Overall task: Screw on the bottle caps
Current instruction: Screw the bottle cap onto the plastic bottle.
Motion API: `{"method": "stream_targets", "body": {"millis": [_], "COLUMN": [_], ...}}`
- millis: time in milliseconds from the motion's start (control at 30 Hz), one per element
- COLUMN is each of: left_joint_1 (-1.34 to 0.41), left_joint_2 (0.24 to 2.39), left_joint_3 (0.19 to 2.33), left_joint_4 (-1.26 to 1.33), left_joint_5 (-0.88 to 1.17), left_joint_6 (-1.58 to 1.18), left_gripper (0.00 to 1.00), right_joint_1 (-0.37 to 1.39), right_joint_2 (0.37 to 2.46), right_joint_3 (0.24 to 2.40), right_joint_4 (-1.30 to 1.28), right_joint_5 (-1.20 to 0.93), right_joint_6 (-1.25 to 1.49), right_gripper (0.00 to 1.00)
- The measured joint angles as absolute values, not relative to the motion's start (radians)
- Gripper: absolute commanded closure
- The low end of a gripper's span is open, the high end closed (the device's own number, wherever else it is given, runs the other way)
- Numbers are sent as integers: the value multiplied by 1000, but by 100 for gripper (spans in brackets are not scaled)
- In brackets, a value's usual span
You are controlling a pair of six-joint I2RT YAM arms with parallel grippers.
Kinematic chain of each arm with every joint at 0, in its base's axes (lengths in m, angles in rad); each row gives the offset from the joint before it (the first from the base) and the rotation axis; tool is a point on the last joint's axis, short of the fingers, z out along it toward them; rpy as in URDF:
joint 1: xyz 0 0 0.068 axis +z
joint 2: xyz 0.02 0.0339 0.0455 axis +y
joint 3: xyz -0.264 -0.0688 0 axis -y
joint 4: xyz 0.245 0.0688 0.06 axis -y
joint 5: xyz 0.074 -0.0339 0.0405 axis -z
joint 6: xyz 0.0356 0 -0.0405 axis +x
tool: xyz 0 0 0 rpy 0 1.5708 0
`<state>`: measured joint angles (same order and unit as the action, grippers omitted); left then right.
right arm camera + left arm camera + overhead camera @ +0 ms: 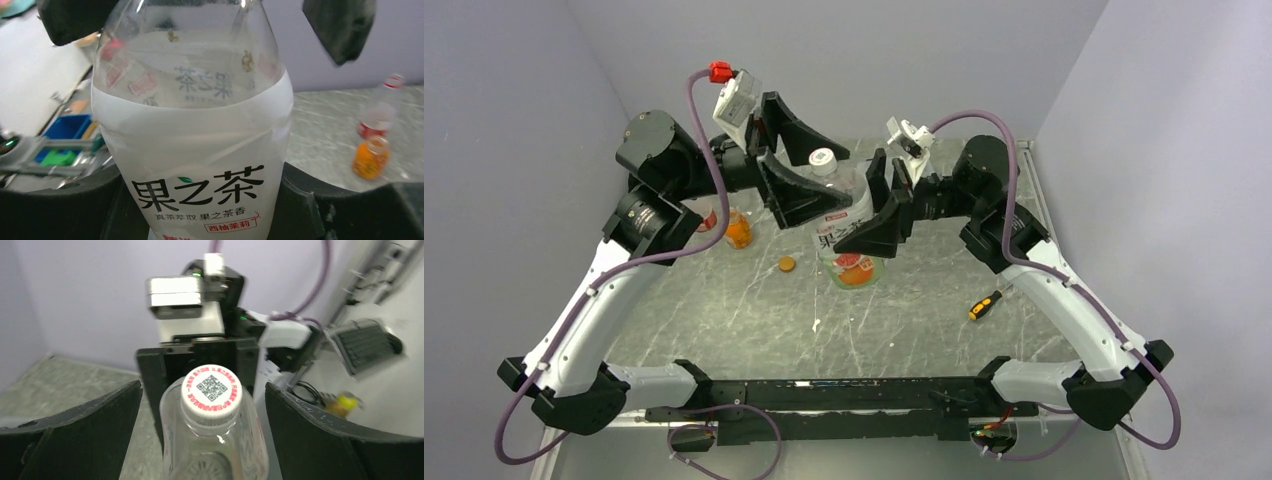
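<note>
I need to move my left gripper outward, turn it and close it on the cap's sides, as the whitish cap (823, 160) stands untouched between its wide fingers.
The bottle (844, 245) with orange fruit printed on its white label is held tilted above the table. Its whitish cap (823, 160) with red print and a QR code sits on the neck, and shows in the left wrist view (212, 390). My left gripper (829, 177) is open, with its jaws wide on either side of the cap (202, 388) and not touching it. My right gripper (861, 212) is shut on the bottle's labelled body (200, 200). The bottle (192, 135) fills the right wrist view.
A squat orange bottle (738, 231) and a red-labelled bottle (708, 220) stand at the left, partly behind the left arm. They also show in the right wrist view (370, 158) (381, 112). An orange cap (787, 264) lies loose. A screwdriver (985, 304) lies at the right.
</note>
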<state>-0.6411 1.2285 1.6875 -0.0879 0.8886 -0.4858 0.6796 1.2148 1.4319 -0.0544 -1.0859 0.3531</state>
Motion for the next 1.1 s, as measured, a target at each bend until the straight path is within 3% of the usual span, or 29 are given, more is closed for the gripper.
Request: {"method": "stream_targets", "body": {"millis": [267, 567, 800, 1100], "left_joint_1": [-641, -641, -640, -640], "left_joint_2": [1228, 1356, 1448, 1458], "left_joint_3": [1766, 1920, 1937, 1937], "left_joint_4": [-305, -478, -602, -649], "left_joint_5": [471, 93, -89, -199], "left_joint_6": [-412, -419, -442, -475], "left_gripper": [7, 24, 33, 40], "right_joint_1": [703, 804, 865, 879], "right_joint_2": [1203, 1262, 1345, 1382], "right_joint_3": [1434, 1435, 1436, 1454], "right_joint_4": [-250, -310, -351, -359], "right_joint_5": [-699, -245, -18, 110], "right_joint_6": [228, 199, 189, 183], "right_gripper": [100, 100, 100, 100]}}
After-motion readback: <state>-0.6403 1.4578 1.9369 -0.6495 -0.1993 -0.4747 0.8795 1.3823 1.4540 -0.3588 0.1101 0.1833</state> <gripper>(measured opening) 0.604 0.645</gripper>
